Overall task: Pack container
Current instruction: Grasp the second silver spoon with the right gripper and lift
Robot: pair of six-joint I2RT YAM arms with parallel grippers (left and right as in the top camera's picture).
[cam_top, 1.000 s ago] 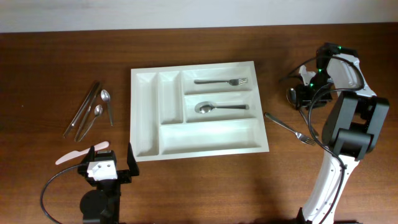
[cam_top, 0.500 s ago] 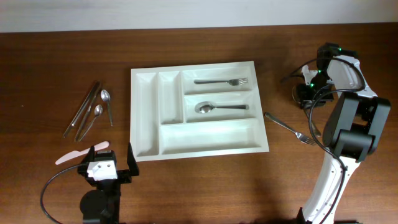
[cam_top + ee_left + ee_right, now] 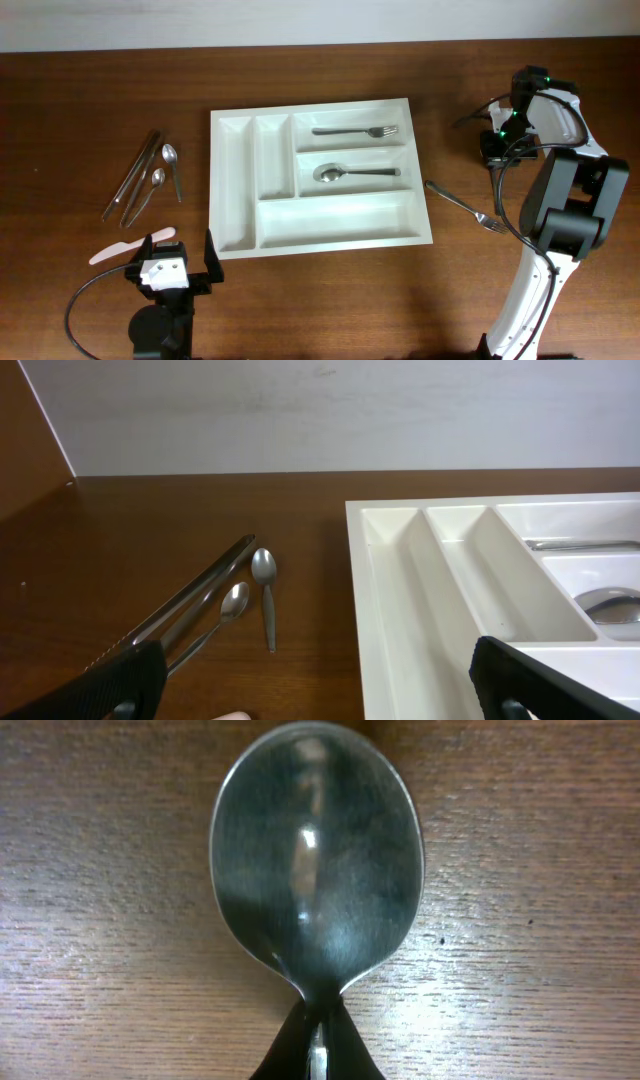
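I will lift my right gripper next, move it to the left in the overhead view over the middle section of the container that holds a spoon [image 3: 350,186], then lower it and release.
The white container [image 3: 235,190] lies mid-table, with a fork [image 3: 355,131] in its top long compartment and a spoon [image 3: 355,172] in the middle one. It also shows in the left wrist view [image 3: 400,610]. My right gripper [image 3: 497,147] is right of the container, low over the table. In the right wrist view it [image 3: 318,1025] is shut on the neck of a metal spoon [image 3: 315,860] whose bowl is close over the wood. My left gripper [image 3: 170,272] is open and empty near the front left, and in its wrist view [image 3: 330,690] it points at the container's left edge.
A loose fork [image 3: 465,206] lies on the table right of the container. Left of it lie two knives [image 3: 130,178] and two small spoons [image 3: 172,165], also in the left wrist view [image 3: 265,595]. A pale plastic knife [image 3: 130,247] lies by my left gripper.
My right gripper has shifted a little to the right and back with the spoon; the spoon bowl, seen left of it before, no longer shows from overhead. The left arm has not moved.
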